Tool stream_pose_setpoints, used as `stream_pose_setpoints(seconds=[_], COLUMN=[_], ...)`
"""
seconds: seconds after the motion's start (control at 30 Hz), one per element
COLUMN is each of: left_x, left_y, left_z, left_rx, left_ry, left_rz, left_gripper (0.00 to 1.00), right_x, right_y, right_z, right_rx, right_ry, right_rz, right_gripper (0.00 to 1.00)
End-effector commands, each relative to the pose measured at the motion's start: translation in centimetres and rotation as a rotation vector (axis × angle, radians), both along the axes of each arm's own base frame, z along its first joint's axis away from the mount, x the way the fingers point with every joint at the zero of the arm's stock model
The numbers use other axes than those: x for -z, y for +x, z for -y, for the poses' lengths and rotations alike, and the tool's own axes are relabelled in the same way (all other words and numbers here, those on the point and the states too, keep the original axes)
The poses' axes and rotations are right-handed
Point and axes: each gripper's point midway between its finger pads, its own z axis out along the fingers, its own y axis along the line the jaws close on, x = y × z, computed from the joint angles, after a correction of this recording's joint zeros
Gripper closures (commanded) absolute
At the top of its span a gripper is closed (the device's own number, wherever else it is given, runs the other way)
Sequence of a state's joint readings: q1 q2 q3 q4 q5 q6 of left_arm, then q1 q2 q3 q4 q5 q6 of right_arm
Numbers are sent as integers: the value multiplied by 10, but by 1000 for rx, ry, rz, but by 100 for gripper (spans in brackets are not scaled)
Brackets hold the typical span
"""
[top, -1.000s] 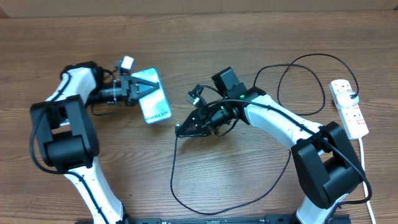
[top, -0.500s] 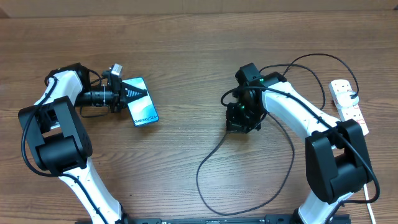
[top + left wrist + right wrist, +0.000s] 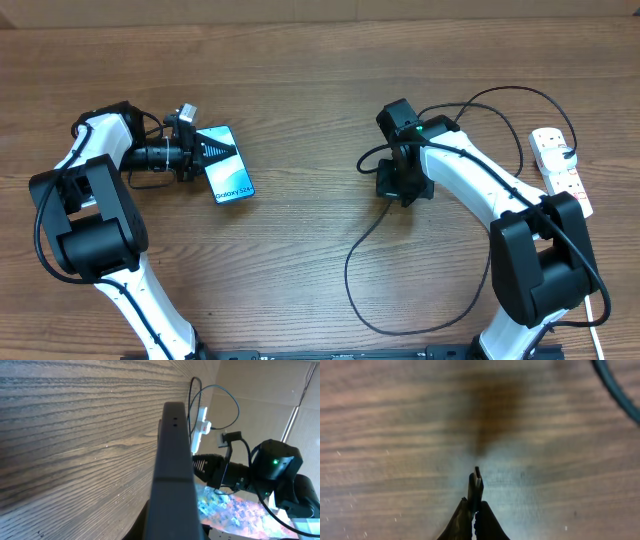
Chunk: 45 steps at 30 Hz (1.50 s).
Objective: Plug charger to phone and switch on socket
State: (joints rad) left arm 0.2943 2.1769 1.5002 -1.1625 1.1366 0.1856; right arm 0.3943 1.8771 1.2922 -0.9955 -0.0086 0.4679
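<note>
My right gripper eases slightly down to the tabletop under its fingers next and releases the charger's small connector end there, since the bare wood lies close below.
My left gripper is shut on the top end of the phone, whose blue screen faces up just above the table. In the left wrist view the phone's dark edge runs straight out from the jaws. My right gripper points down at the table's middle, shut on the charger's small connector tip, which sticks out past the fingertips. The black charger cable loops across the near table and back up to the white socket at the right edge. Phone and connector are far apart.
The wooden table stretches behind both arms. The socket's white cord runs down the right edge. A second loop of black cable lies between the right arm and the socket.
The left gripper carried the phone left and has since held still. The right gripper moved right with the connector tip, dragging the cable loop rightward across the near table.
</note>
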Motion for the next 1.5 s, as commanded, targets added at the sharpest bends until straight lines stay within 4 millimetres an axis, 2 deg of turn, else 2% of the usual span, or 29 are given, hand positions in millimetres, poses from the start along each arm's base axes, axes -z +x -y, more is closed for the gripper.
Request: stream_pose_setpoints(seconds=[0.0,0.4,0.67,0.73,0.77,0.87,1.1,1.27,1.33,1.47], left_x=[-15,-13,-12,-12,-12,-12,-12,-12,-12,-12], left_y=[1,-1,-1,-1,-1,-1,-1,-1,0,0], left_z=[2,1,1,1,1,1,1,1,1,1], left_rx=[3,4,4,4,4,4,5,5,4,4], left_ry=[10,25,26,26,26,26,26,27,27,27], left_rz=[25,8,8,8,8,8,9,10,12,13], left_gripper=[96,96,96,96,96,96,96,96,96,96], right_x=[3,11,33,36,36,36,36,36,37,37], right_y=[5,10,4,5,6,7,8,8,6,5], right_z=[9,10,12,11,11,14,19,18,15,15], right_rx=[7,9,11,11,11,13,92,153,182,243], right_ry=[-56,-57,-48,-44,-43,-61,-78,-65,-29,-7], right_rz=[34,67,87,98,101,108,115,109,91,73], right_gripper=[96,96,95,91,84,75,64,65,73,77])
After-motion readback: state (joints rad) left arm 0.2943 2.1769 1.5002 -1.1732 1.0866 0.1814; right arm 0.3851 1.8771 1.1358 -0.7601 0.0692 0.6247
